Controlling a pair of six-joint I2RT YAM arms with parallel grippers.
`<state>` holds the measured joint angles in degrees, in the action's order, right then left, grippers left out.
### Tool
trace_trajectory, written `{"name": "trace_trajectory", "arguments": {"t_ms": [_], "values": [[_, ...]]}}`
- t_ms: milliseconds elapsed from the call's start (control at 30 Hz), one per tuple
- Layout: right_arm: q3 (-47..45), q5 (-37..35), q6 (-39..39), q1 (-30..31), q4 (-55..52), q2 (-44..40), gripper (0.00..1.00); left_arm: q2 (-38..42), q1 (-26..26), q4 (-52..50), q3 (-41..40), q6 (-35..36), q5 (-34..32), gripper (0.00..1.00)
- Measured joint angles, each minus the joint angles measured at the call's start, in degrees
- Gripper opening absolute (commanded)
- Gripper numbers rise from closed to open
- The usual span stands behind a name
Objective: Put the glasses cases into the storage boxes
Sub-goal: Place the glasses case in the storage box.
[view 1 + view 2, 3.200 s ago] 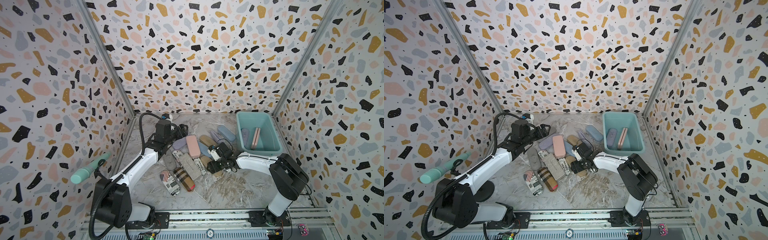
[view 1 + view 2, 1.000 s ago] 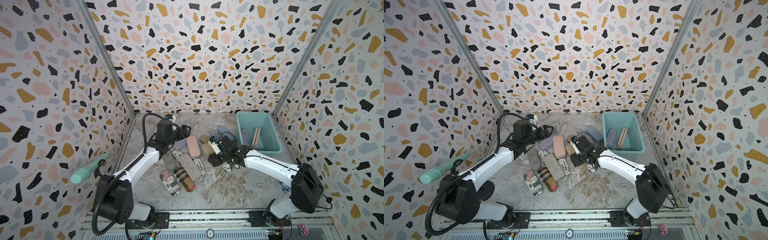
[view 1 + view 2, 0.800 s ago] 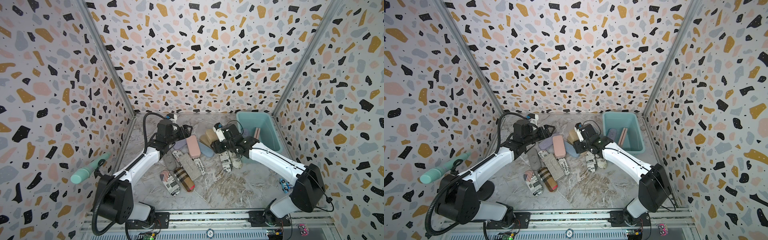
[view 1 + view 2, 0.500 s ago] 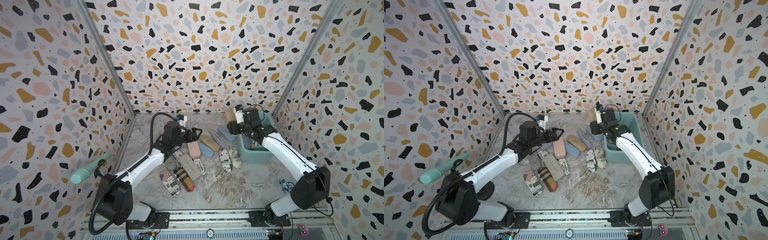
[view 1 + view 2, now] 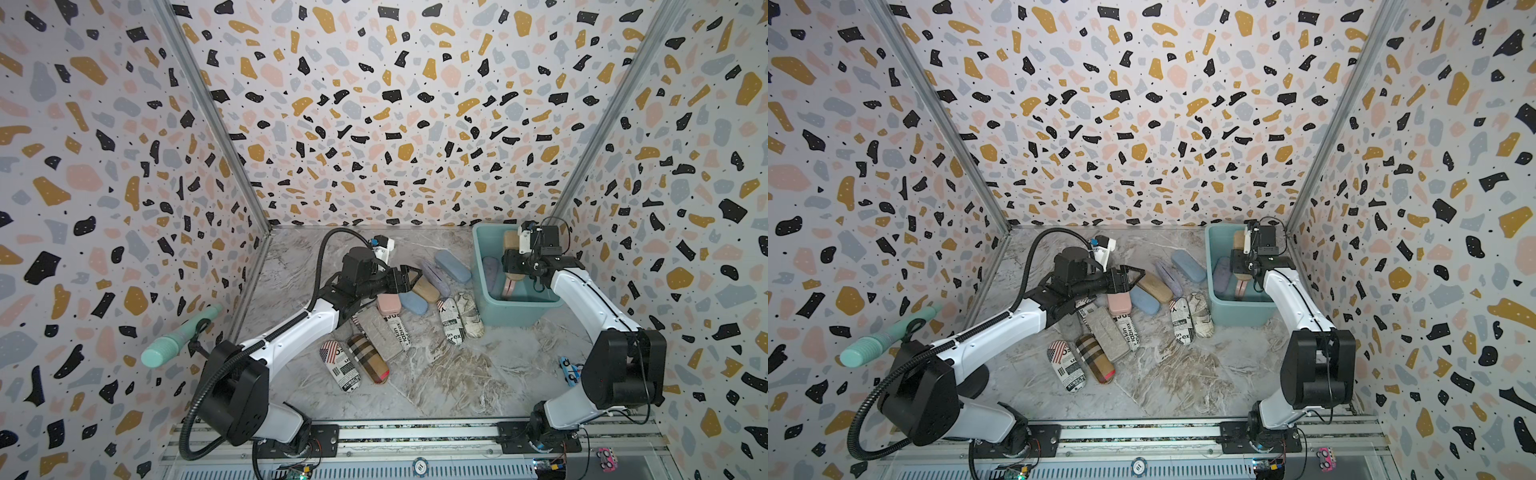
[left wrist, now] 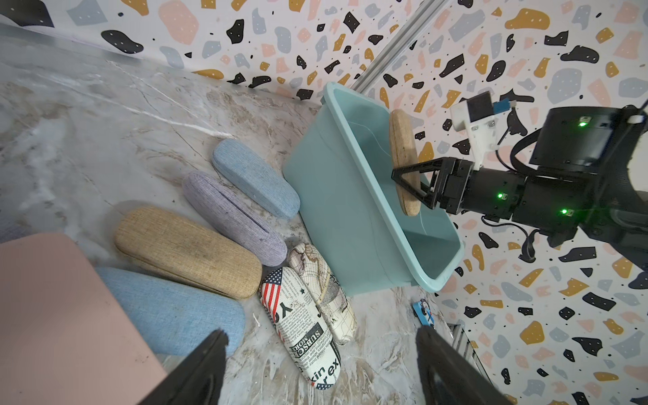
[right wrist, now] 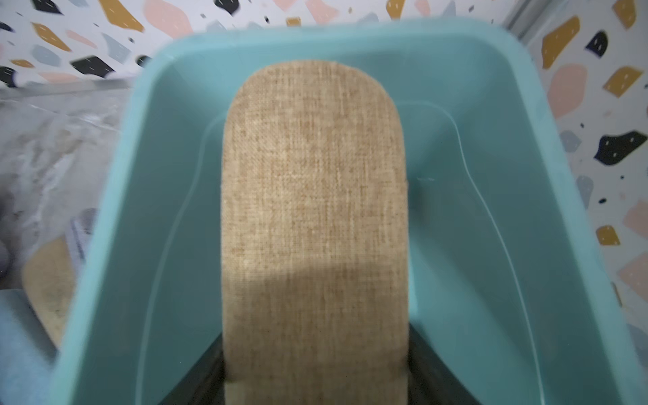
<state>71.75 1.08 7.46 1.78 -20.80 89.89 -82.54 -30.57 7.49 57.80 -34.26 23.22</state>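
The lilac and pink cases lie well below, so next my right gripper needs to lower deeper into the teal box to release the tan case between them.
My right gripper is shut on a tan glasses case, held roughly level, lengthwise front to back, at the mouth of the teal storage box. A lilac case and a pink case lie inside the box. My left gripper hangs open over the pile on the floor. In the pile are a second tan case, lilac, blue, pink and newspaper-print cases. A plaid case lies nearer the front.
A mint-green ribbed cylinder sticks out from the left wall beside the left arm. A small blue toy car lies by the right arm's base. Terrazzo walls close in three sides. A metal rail runs along the front.
The right arm has lifted the tan case from the pile and swung it right and back, over the box. The left gripper has moved right across the pile, still open.
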Motion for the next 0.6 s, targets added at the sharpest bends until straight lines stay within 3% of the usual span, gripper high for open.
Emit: {"name": "trace_trajectory", "arguments": {"t_ms": [67, 133, 333, 600], "values": [[0.0, 0.0, 0.0, -0.8, 0.7, 2.1, 0.61, 0.0, 0.0, 0.0, 0.0, 0.1, -0.2, 0.89], [0.3, -0.2, 0.0, -1.4, 1.2, 4.4, 0.61, 0.0, 0.0, 0.0, 0.0, 0.2, -0.5, 1.0], [3.2, -1.0, -0.1, -1.5, 1.6, 12.7, 0.6, 0.3, 0.0, -0.2, 0.0, 1.2, -3.2, 1.0], [7.4, -2.0, -0.8, -1.5, 2.1, 16.7, 0.61, 1.2, 0.0, -0.6, 0.0, 2.2, -5.7, 1.0]]}}
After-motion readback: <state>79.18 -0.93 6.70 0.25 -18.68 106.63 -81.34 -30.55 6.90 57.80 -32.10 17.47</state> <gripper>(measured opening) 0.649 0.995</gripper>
